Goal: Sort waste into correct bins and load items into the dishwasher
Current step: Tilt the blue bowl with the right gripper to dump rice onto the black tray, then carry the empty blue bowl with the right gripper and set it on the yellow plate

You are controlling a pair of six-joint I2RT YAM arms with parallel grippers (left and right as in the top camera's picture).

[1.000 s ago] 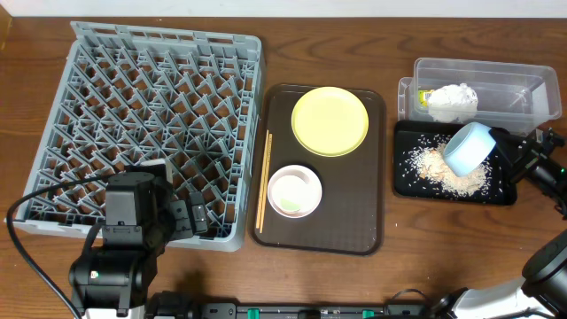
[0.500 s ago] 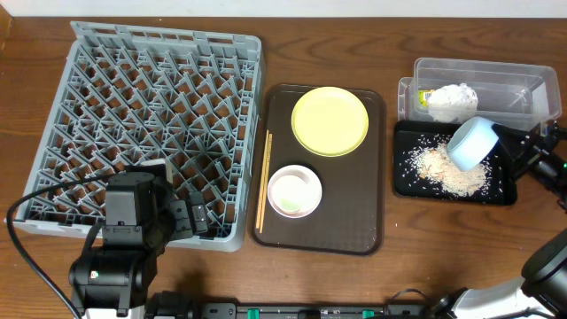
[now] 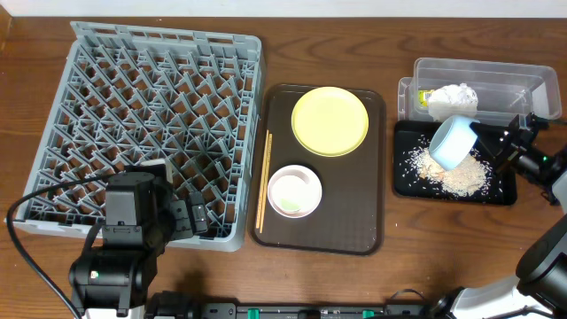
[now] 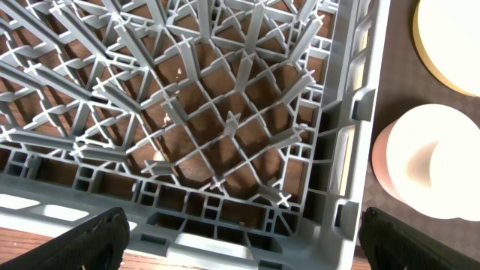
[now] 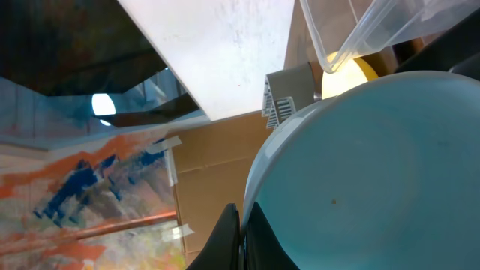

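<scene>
The top of the yellow plate lies empty, so next my right gripper will go left in the overhead view, turn fingertips down and lower the light-blue bowl onto it.
My right gripper is shut on the rim of the light-blue bowl, which hangs tipped on its side over the black tray and its pile of rice crumbs. Up close, the fingertips pinch the bowl wall. Behind it, the clear tub holds the white napkin and the wrapper. My left gripper is open over the near corner of the grey dish rack, holding nothing. The yellow plate, white bowl and chopsticks lie on the brown tray.
The left arm's body stands at the rack's front edge. A cable trails off at the lower left. The right arm reaches in from the right edge.
The right gripper has carried the blue bowl leftward over the crumbs in the black tray, still tipped. The left arm has not moved.
</scene>
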